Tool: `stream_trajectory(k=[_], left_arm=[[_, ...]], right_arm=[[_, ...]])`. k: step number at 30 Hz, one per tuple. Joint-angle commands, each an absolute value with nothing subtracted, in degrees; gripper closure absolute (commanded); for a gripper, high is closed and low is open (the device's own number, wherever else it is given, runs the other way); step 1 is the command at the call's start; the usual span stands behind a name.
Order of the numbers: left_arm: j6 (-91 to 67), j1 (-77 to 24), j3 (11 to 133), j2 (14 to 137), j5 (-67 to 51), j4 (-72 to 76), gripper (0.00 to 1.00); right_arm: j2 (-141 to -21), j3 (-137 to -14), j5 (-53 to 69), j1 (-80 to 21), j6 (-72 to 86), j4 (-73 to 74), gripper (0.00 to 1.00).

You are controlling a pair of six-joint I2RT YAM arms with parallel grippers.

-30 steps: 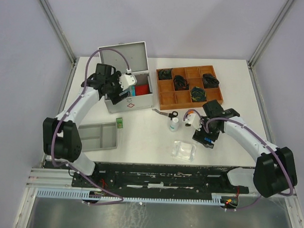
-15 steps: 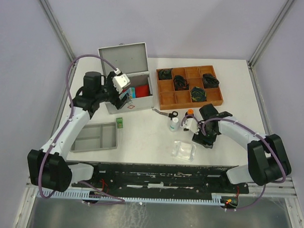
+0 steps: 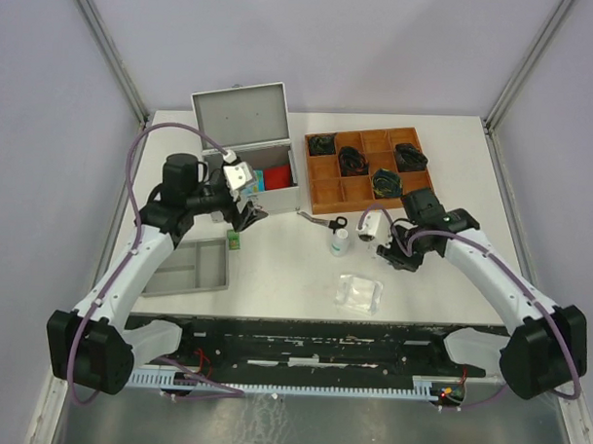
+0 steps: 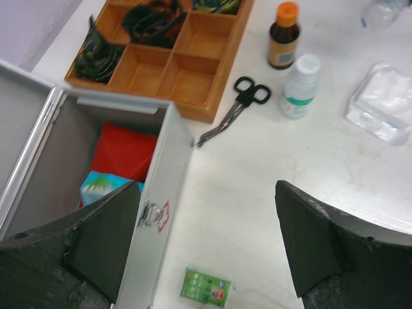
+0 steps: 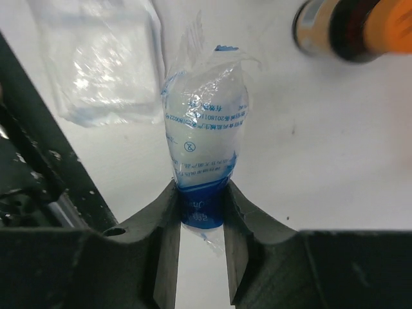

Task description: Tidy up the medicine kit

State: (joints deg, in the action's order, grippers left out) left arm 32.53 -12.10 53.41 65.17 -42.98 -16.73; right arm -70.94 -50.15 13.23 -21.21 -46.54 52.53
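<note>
I should next move my left gripper to the right in the top view, toward the packet and onto its loose white end, because the packet's blue end is held.
The medicine kit, a silver-grey metal case, stands open at the back left, its lid upright. A red pouch and a blue-green box lie inside it. My left gripper hovers open just in front of the kit's front wall, with nothing between its fingers. A small green packet lies on the table below it. My right gripper is shut on the blue end of a plastic-wrapped white packet, near the table's middle.
A brown wooden compartment tray holding dark items stands at the back right. Scissors, a white bottle, a brown bottle with an orange cap and a clear bag lie mid-table. A grey tray sits front left.
My left gripper has drawn back from over the kit toward the near side and stayed open. My right gripper has moved up to the wrapped packet and closed on it.
</note>
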Motion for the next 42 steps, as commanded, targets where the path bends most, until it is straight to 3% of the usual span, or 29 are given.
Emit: stream_trajectory(k=[1, 8, 15, 22, 29, 36, 42], left_arm=[[32.0, -15.5, 53.4, 62.7, -52.8, -13.2, 0.08], [25.4, -22.4, 58.0, 66.4, -60.1, -11.2, 0.09], [7.0, -28.3, 54.3, 67.9, -56.8, 6.2, 0.09], [6.5, -30.6, 52.2, 69.4, -56.8, 7.7, 0.09], [22.2, -30.1, 53.7, 66.2, -43.8, -10.5, 0.08], [14.0, -30.0, 49.1, 67.1, -52.3, 0.6, 0.09], [2.2, -30.0, 48.0, 68.8, -54.4, 10.3, 0.19]], right_arm=[[-66.0, -60.0, 26.7, -23.6, -43.0, 60.1, 0.69], [-67.2, -69.1, 28.4, -33.3, -33.0, 52.2, 0.69], [-71.0, -72.9, 28.5, -37.8, -28.9, 46.0, 0.69], [-71.9, -69.7, 29.3, -39.1, -26.9, 40.5, 0.69], [-74.3, -66.9, 30.6, -39.1, -17.3, 33.5, 0.68], [-75.1, -63.6, 36.1, -39.9, -8.3, 22.8, 0.68], [-74.1, -60.7, 37.1, -39.9, -6.2, 18.4, 0.69]])
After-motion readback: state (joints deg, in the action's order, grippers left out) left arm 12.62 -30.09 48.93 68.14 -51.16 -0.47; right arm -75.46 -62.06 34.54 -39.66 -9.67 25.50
